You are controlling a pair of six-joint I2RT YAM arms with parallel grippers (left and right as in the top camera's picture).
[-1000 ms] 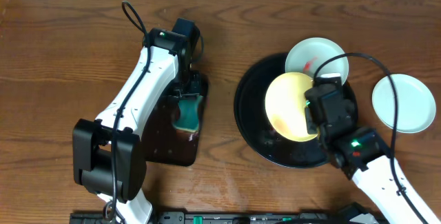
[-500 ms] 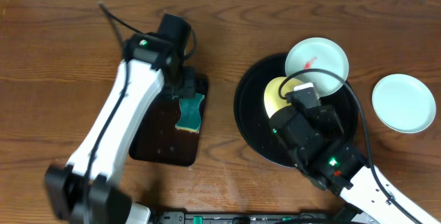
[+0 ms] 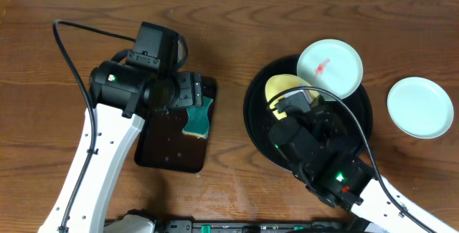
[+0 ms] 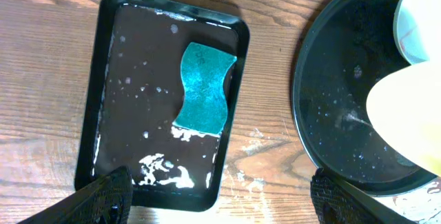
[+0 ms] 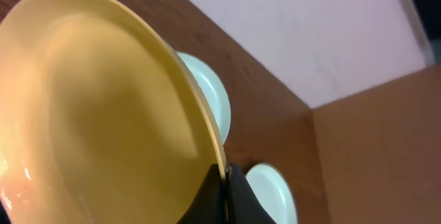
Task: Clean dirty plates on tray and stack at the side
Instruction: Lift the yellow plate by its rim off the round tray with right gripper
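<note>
The clean mint plate is to the gripper's right in the overhead view. My right gripper should next carry the yellow plate (image 3: pixel 283 88) over it, go down and let go.
My right gripper (image 5: pixel 226 182) is shut on the rim of the pale yellow plate (image 5: pixel 96 114) and holds it tilted on edge above the round black tray (image 3: pixel 262 140). The overhead view shows only the top of that yellow plate (image 3: pixel 283 88), past the right wrist. A mint plate with a red streak (image 3: pixel 330 64) rests on the tray's far rim. Another mint plate (image 3: pixel 420 107) lies on the bare wood to the right. High above the rectangular tray, my left gripper (image 4: pixel 224 203) hangs open with nothing between its fingers.
A teal sponge (image 4: pixel 203 86) lies loose on the wet, foam-flecked rectangular black tray (image 4: pixel 138 79), near its right side. The round tray's floor (image 4: pixel 331 114) is wet. Both arm cables loop over the table.
My left gripper opened, left the sponge on the rectangular tray and rose. My right gripper raised the yellow plate from flat to tilted and moved left over the round tray.
</note>
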